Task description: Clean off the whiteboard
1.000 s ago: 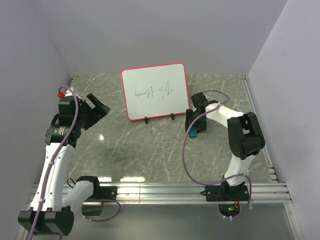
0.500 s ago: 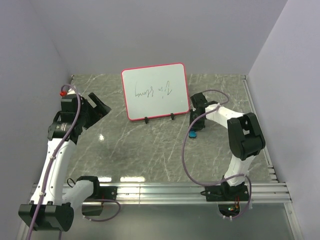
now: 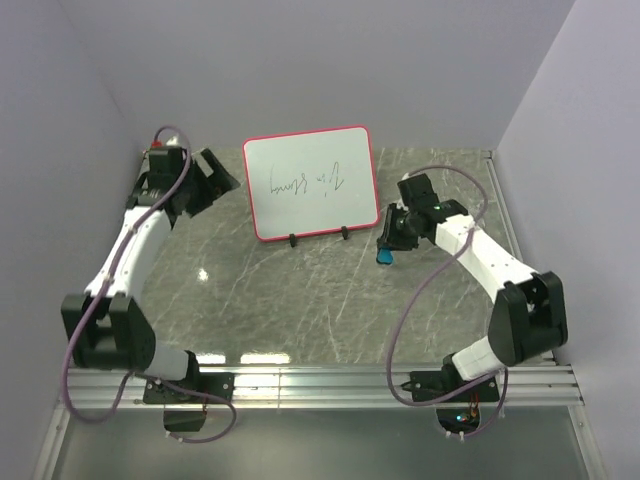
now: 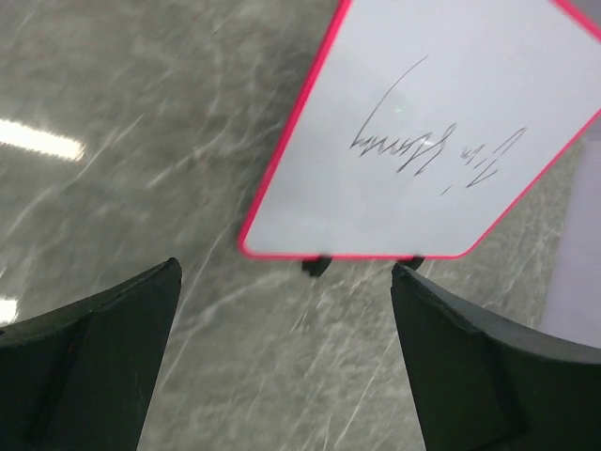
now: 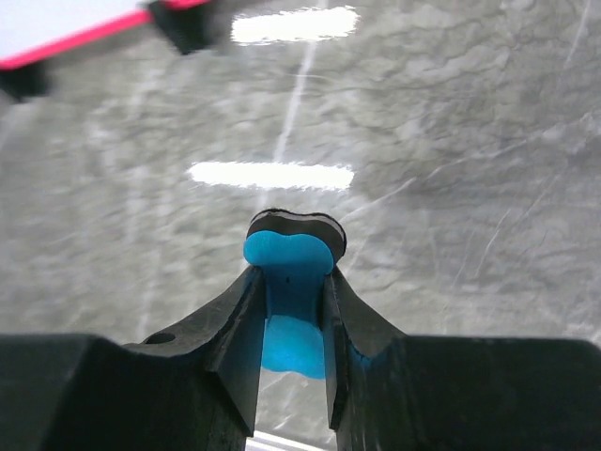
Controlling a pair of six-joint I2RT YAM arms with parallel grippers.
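Observation:
I will turn my left gripper and move it to the right in the top view, so that it straddles the whiteboard's upper side edge (image 3: 246, 158), because that edge is clear of writing.
The whiteboard (image 3: 311, 182) stands propped on two small black feet at the back middle of the table, red-pink frame, with black handwriting across its face. It also shows in the left wrist view (image 4: 432, 141). My left gripper (image 3: 222, 176) is open and empty, just left of the board's left edge. My right gripper (image 3: 386, 246) is shut on a blue eraser (image 5: 291, 282) with a black felt base, held just right of the board's lower right corner, above the table. The board's bottom edge (image 5: 66, 42) shows at the right wrist view's top left.
The grey marble tabletop (image 3: 300, 300) lies in front of the board. Walls close in the left, back and right. A metal rail (image 3: 330, 380) runs along the near edge by the arm bases.
My left arm has swung far back and toward the board's left edge. My right gripper has lifted the blue eraser and the arm has stretched out to the right.

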